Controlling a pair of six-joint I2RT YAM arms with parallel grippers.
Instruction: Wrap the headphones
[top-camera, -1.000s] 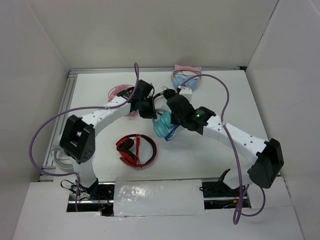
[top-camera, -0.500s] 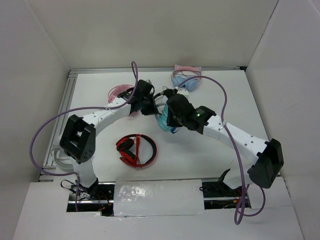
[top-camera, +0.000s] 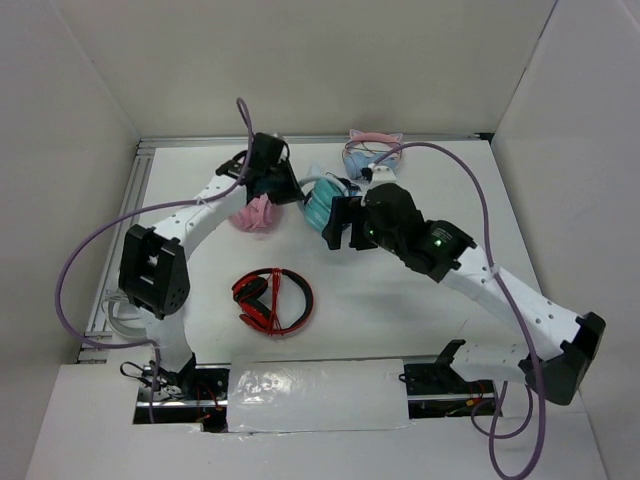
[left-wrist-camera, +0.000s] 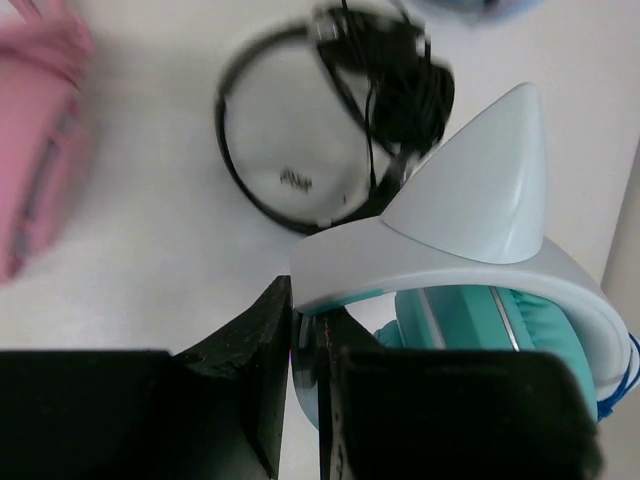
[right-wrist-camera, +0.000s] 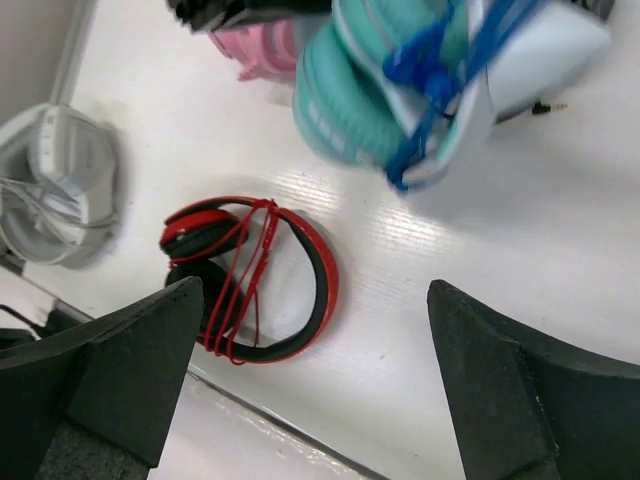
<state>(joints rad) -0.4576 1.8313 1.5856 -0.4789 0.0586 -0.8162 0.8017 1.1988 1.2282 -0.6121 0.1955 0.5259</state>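
The robot's left gripper needs to carry the teal headphones outward and down onto the back part of the table (top-camera: 313, 156) next, beside the light-blue pair, because their cable is wound.
The teal headphones (top-camera: 322, 198) hang above the table at the back middle, their thin blue cable (right-wrist-camera: 432, 60) wound round the ear cups (right-wrist-camera: 365, 90). My left gripper (top-camera: 291, 189) is shut on the white headband (left-wrist-camera: 470, 235) just beside a cat ear, the band pinched between the jaws (left-wrist-camera: 306, 345). My right gripper (top-camera: 341, 226) stands open just in front and right of the headphones, apart from them, with nothing between its fingers (right-wrist-camera: 140, 360).
Red headphones (top-camera: 273, 300) wrapped in their red cable lie at the front middle. A pink pair (top-camera: 254, 213) sits under the left arm, a light-blue pair with pink ears (top-camera: 372, 152) at the back. White headphones (right-wrist-camera: 55, 190) lie at the left edge. Black headphones (left-wrist-camera: 300, 170) lie below the held pair.
My right gripper has opened wide and drawn back from the headphones. The left gripper has carried the headphones toward the back of the table.
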